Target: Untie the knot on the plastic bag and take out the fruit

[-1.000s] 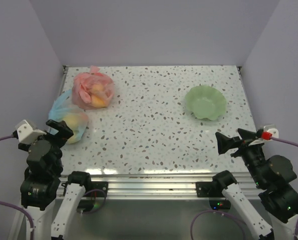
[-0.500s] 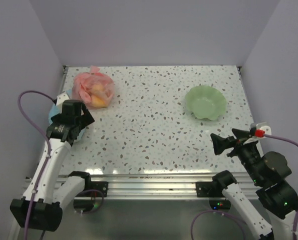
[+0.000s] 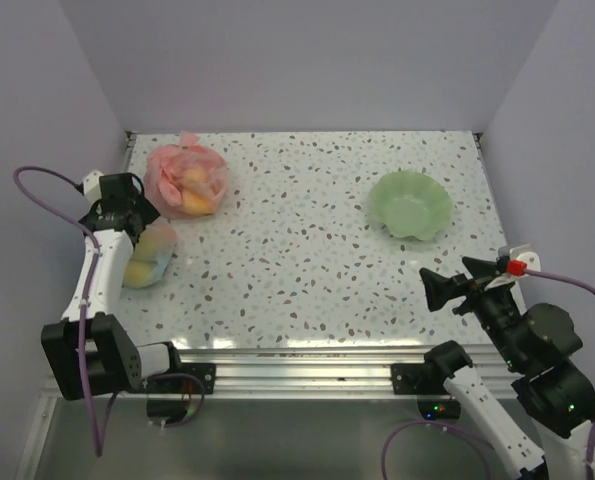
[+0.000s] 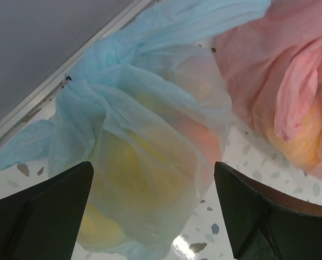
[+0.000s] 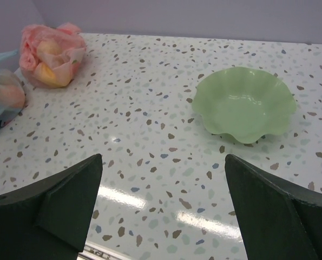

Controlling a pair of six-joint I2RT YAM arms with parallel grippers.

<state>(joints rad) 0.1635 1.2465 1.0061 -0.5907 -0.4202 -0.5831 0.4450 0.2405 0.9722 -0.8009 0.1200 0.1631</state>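
The left gripper comes down onto a loose fold of the bag's blue film that runs from the knot next, shifting slightly toward the wall.
The light-blue plastic bag lies at the table's left edge, its top gathered in a knot. Yellow fruit and a peach fruit show dimly through its plastic. My left gripper hovers just above the bag, open. In the left wrist view the bag fills the space ahead of the gripper, whose two fingers stand wide apart and hold nothing. My right gripper is open and empty above the table's near right; it also shows in the right wrist view.
A pink-red bag with orange-yellow fruit lies right behind the blue bag, touching it. A green wavy bowl sits at the back right. The left wall and table rail run close beside the blue bag.
My left arm has swung out from its folded pose to the far left and now hangs over the blue bag's top. The right arm has barely moved.
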